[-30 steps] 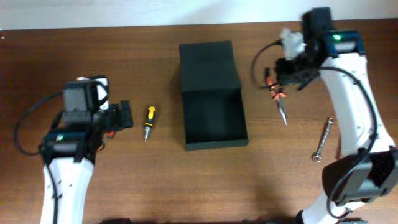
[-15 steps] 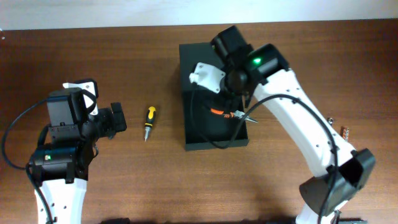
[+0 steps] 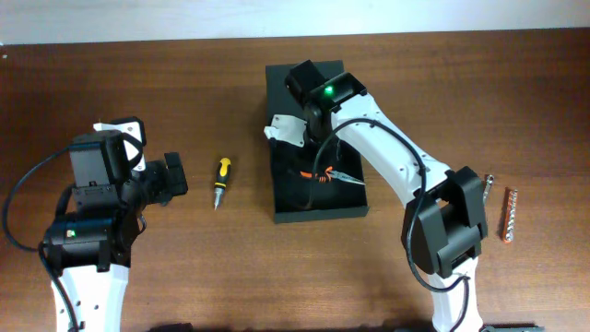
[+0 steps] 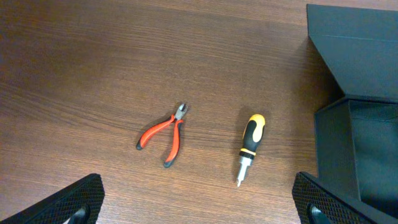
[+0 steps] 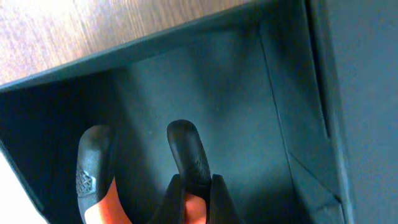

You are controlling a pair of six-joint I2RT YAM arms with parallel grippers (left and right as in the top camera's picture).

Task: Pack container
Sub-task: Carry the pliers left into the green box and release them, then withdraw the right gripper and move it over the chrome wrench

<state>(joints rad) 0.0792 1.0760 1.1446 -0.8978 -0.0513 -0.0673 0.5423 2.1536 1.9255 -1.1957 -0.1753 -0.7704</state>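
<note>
The container's bare bottom is just below my right gripper's fingers, so my right gripper should go down slightly toward it and open its fingers to let go of the pliers.
The dark container (image 3: 346, 207) stands open at the table's middle, its flap lid (image 3: 290, 97) folded back at the far side. My right gripper (image 3: 318, 169) is inside it, shut on one handle of the orange-and-black long-nose pliers (image 3: 339, 179). The right wrist view shows the jaws (image 5: 194, 198) clamped on that handle (image 5: 185, 149), with the container's inner wall (image 5: 249, 93) around them. My left gripper (image 3: 175, 175) is open and empty, left of a yellow-and-black screwdriver (image 3: 221, 175). In the left wrist view its fingers (image 4: 199, 205) frame the screwdriver (image 4: 250, 144) and small red pliers (image 4: 165, 132).
A silver wrench (image 3: 489, 180) shows partly behind the right arm, with an orange strip-shaped item (image 3: 508, 214) right of it. The container's corner (image 4: 360, 124) fills the right side of the left wrist view. The small red pliers are hidden under my left arm in the overhead view.
My right arm has swung left with the pliers, from right of the container to over it and down inside. My left arm shifted slightly at first, then held still.
</note>
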